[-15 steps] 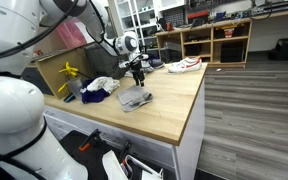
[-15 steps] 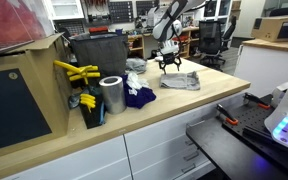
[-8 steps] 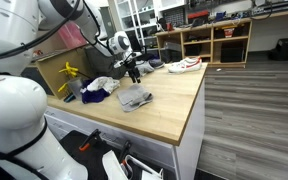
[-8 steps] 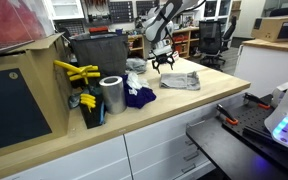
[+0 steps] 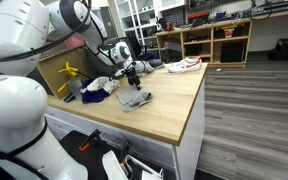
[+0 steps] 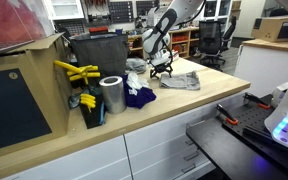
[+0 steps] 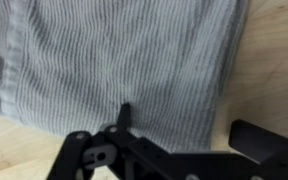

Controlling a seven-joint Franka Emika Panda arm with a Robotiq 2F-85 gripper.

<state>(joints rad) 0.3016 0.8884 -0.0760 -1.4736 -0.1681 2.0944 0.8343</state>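
The fold is low at the grey striped cloth's edge [image 5: 133, 86] [image 7: 197, 124], and next I will close my gripper's open fingers on it.
A grey striped cloth [image 7: 124, 60] lies crumpled on the wooden table, seen in both exterior views [image 5: 134, 98] [image 6: 182, 81]. My gripper [image 7: 189, 125] hangs open just over this cloth's edge, one finger [image 7: 124, 114] above the fabric and the other [image 7: 266, 138] above bare wood. The cloth's edge is between the fingers. In both exterior views the gripper [image 5: 132, 72] [image 6: 162, 68] sits at the cloth's far end, close to a white cloth [image 5: 100, 84] and a dark blue cloth [image 6: 137, 97].
A silver cylinder [image 6: 112, 95], yellow tools [image 6: 76, 72] and a black bin [image 6: 99, 52] stand beside the cloths. A white-and-red shoe [image 5: 184, 65] lies at the table's far end. A cardboard box [image 5: 54, 68] borders the table. The table edge [image 5: 196, 110] drops to the floor.
The gripper has shifted sideways toward the white and blue cloths and come down a little closer to the grey cloth's edge. It stays open. The cloths have not moved.
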